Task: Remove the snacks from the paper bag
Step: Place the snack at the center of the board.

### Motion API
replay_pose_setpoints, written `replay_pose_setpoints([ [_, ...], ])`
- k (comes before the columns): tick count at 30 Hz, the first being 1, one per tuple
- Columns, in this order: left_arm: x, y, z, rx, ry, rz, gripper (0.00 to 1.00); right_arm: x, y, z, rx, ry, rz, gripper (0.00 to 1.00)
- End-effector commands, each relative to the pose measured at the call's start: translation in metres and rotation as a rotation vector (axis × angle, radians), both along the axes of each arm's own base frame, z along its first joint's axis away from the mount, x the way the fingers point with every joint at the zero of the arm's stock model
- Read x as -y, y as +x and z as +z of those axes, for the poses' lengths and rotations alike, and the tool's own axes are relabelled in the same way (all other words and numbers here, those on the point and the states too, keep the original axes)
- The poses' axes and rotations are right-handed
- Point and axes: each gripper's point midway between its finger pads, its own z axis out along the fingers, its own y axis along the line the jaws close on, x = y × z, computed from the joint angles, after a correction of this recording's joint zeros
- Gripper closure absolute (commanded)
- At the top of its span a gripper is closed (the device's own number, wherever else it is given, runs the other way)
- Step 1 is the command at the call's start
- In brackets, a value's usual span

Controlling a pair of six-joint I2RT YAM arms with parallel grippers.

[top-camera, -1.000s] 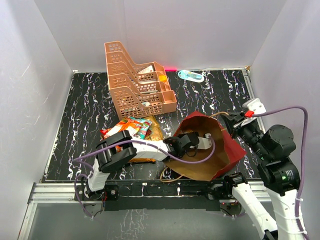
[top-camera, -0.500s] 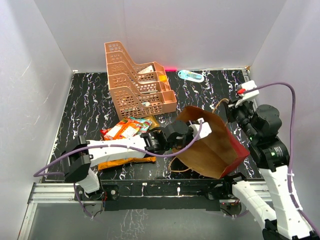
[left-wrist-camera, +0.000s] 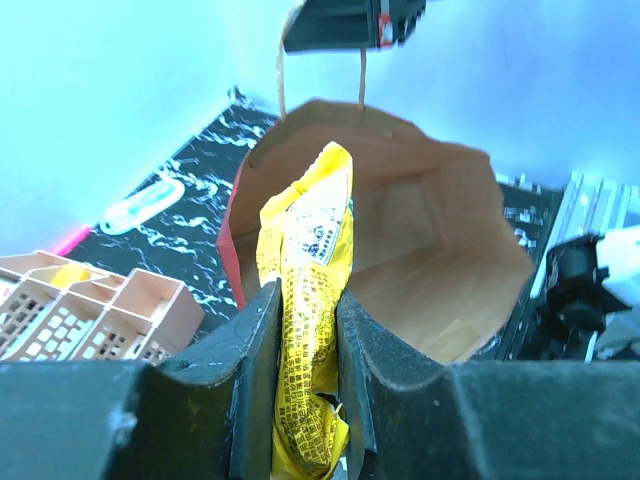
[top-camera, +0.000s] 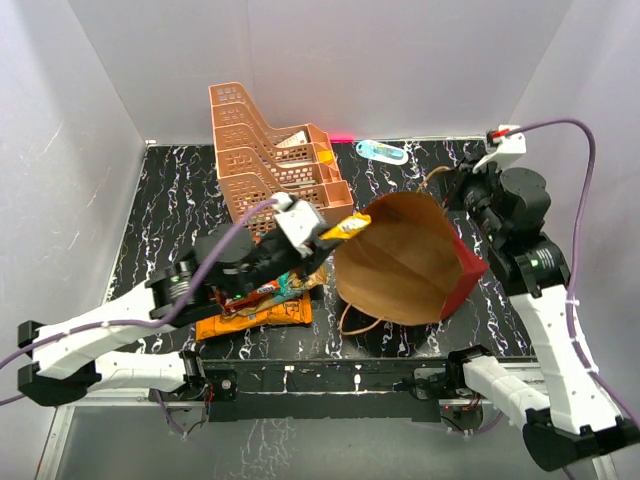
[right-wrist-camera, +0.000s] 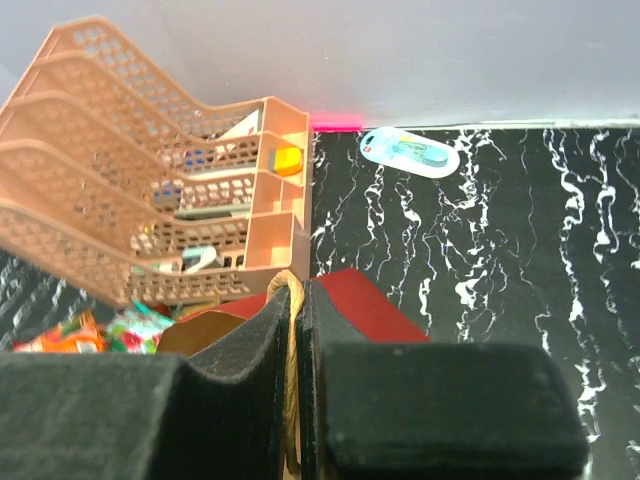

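This packet goes with my left gripper over small packets outside the bag [top-camera: 268, 291] next, then down for release, since they lie below it and to its left in the top view.
The paper bag [top-camera: 410, 262], red outside and brown inside, hangs tilted with its open mouth toward the left arm. My right gripper [top-camera: 457, 190] is shut on its twine handle [right-wrist-camera: 292, 300] and holds it up; the red outside [right-wrist-camera: 362, 306] shows below the fingers. My left gripper [top-camera: 325, 233] is shut on a yellow snack packet [top-camera: 348, 226] just outside the bag's mouth. In the left wrist view the packet [left-wrist-camera: 305, 270] stands between the fingers, in front of the bag's brown inside [left-wrist-camera: 440, 270]. A big orange chip bag [top-camera: 250, 318] and small packets [top-camera: 278, 287] lie under the left arm.
A peach tiered rack [top-camera: 270, 160] stands at the back, left of centre, and also shows in the right wrist view [right-wrist-camera: 150, 200]. A small blue-green blister pack [top-camera: 382, 151] lies by the back wall. White walls enclose the black marbled table [top-camera: 170, 200].
My left gripper has drawn back out of the bag toward the left, with the yellow packet in it. My right gripper has moved the bag by its handle toward the back.
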Motion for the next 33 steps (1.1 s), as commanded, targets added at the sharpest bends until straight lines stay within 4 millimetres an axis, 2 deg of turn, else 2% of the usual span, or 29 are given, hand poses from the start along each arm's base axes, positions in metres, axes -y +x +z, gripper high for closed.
replay_pose_setpoints([
  [1,-0.036,0.003,0.016,-0.046,-0.019,0.111,0.85,0.029,0.025,0.018,-0.03,0.189,-0.268,0.92],
  [4,-0.053,0.002,0.021,-0.06,-0.037,0.147,0.84,0.057,0.04,-0.003,-0.054,0.111,-0.422,0.92],
  [8,-0.066,0.004,0.016,-0.094,-0.014,0.2,0.84,0.086,0.063,-0.039,-0.147,0.087,-0.453,0.92],
  [12,-0.071,0.007,0.012,-0.125,0.001,0.241,0.83,0.136,0.085,-0.066,-0.243,0.1,-0.494,0.92],
  [15,-0.079,0.013,-0.002,-0.157,0.041,0.317,0.83,0.154,0.101,-0.088,-0.32,0.039,-0.527,0.92],
  [19,-0.091,0.019,-0.024,-0.207,0.081,0.411,0.81,0.183,0.111,-0.097,-0.345,0.002,-0.566,0.92],
  [21,-0.096,0.021,-0.039,-0.22,0.131,0.442,0.8,0.188,0.118,-0.1,-0.355,-0.034,-0.561,0.92],
  [23,-0.102,0.024,-0.053,-0.226,0.186,0.478,0.8,0.191,0.12,-0.1,-0.367,-0.06,-0.562,0.88],
  [26,-0.118,0.034,-0.07,-0.232,0.252,0.551,0.79,0.188,0.119,-0.093,-0.363,-0.064,-0.542,0.75],
  [28,-0.135,0.047,-0.081,-0.241,0.277,0.614,0.78,0.181,0.116,-0.086,-0.346,-0.057,-0.508,0.67],
  [33,-0.171,0.074,-0.121,-0.278,0.379,0.74,0.79,0.168,0.105,-0.062,-0.304,-0.037,-0.456,0.47],
])
